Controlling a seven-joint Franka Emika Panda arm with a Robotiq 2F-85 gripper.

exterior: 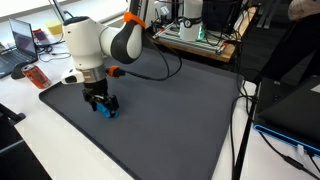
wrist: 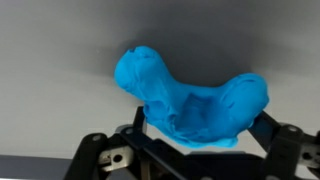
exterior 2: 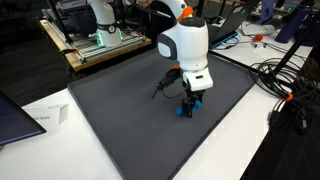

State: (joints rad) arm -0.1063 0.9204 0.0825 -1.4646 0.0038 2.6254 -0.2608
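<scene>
I will keep my gripper low next and tilt it so that its fingers swing toward the middle of the mat. Then I will close it on the blue cloth (exterior: 104,108) (wrist: 200,112).
A soft, crumpled bright blue object (wrist: 185,95) lies on the dark grey mat (exterior: 170,110). In the wrist view it fills the space between my two black fingers (wrist: 268,128), and I cannot tell whether its sides touch them. My gripper (wrist: 200,125) is open, pointing straight down around the object. In both exterior views the gripper (exterior: 100,102) (exterior 2: 192,102) stands low over the mat (exterior 2: 120,110), with the blue object (exterior: 105,111) (exterior 2: 186,111) showing at its tips. The part of the object under the jaws is hidden.
A laptop (exterior: 20,45) and an orange item (exterior: 37,77) sit beyond the mat's edge. A wooden board with electronics (exterior: 200,35) is at the back. Black cables (exterior 2: 290,80) lie beside the mat. A white paper (exterior 2: 45,117) rests on the table.
</scene>
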